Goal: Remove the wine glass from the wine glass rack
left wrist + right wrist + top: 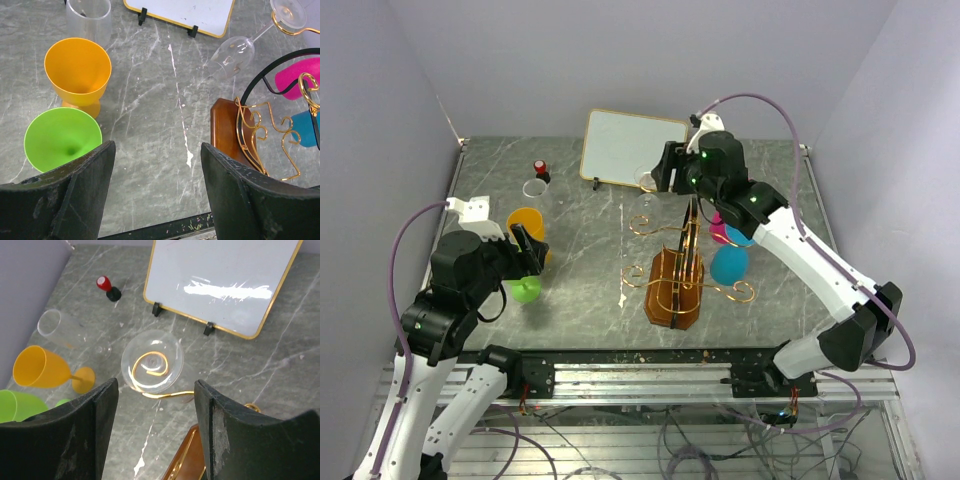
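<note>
The glass's foot rests below and to the left in the top view, so the robot's right gripper next needs to move that way, go down and tilt onto the foot's rack-side edge (pixel 655 180) (pixel 181 363).
The wine glass rack (pixel 674 287) is a brown wooden violin-shaped stand with gold wire arms, in the middle of the table. A clear wine glass (pixel 646 181) hangs upside down from its far-left scroll. In the right wrist view its round foot (pixel 152 360) sits on the gold curl, straight below and between my open fingers. My right gripper (pixel 660 176) hovers above that foot, open and empty. In the left wrist view the glass (pixel 232 50) hangs tilted beside the rack (pixel 225 130). My left gripper (pixel 530 247) is open and empty, left of the rack.
An orange goblet (pixel 525 224) and a green cup (pixel 525 290) stand by my left gripper. A clear tumbler (pixel 533 188) and a red-capped item (pixel 540 169) are behind them. A white framed board (pixel 630 148) stands at the back. Pink (pixel 719 233) and blue (pixel 729 264) cups hang on the rack's right.
</note>
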`<state>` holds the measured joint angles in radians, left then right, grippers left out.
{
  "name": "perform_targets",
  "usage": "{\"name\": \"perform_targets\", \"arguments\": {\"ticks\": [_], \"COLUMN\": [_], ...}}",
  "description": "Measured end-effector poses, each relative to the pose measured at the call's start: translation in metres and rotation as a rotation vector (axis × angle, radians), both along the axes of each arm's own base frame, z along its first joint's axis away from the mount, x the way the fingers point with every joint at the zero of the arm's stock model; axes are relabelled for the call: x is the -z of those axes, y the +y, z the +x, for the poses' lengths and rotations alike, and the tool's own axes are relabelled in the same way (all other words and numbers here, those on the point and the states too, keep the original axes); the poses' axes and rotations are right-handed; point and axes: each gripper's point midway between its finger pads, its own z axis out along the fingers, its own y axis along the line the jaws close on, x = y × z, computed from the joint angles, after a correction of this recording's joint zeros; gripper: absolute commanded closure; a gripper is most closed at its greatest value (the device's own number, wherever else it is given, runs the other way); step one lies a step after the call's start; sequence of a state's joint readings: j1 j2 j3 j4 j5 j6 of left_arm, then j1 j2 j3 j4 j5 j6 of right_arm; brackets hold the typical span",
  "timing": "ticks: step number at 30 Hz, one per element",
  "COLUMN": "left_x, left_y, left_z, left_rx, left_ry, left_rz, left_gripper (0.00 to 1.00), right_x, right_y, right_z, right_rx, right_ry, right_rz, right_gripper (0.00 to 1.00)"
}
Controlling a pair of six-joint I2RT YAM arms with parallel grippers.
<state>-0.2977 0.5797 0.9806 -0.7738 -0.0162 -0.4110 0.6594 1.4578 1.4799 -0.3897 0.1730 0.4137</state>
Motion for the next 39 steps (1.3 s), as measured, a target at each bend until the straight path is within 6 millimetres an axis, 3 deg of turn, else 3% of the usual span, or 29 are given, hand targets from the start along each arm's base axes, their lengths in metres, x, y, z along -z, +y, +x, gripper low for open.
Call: {"name": "perform_targets", "arguments": {"ticks": [6,12,16,23,30,39], "left_x": [-0.002,-0.003,-0.003,0.0,0.002,0.002], "left_y": [0.001,0.001,0.001,0.0,0.0,0.0], "left_z": [-0.002,-0.002,-0.002,0.0,0.001,0.001], "left_rx": [0.0,0.0,0.0,0.0,0.0,0.0], "left_ry": [-0.012,-0.013,-0.013,0.001,0.008,0.007], "left_rz": [-0.004,-0.004,-0.004,0.0,0.002,0.002], "left_gripper": [0.21,0.21,0.21,0.22,0.22,0.21], "right_x": [-0.009,0.0,0.01,0.01,0.031,0.045], "right_y": [-0.005,0.007,0.011,0.011,0.021,0.026], "right_z": [0.018,0.034,0.037,0.04,0.04,0.039], "right_rx": [-0.014,-0.054,-0.077,-0.124,-0.174,-0.206], "right_ry": [-0.014,0.014,0.046,0.059,0.119,0.168], "right_rz": [0.03,0.039,0.043,0.085,0.092,0.107], "right_gripper": [0.44,0.45,0.44,0.42,0.43,0.55]}}
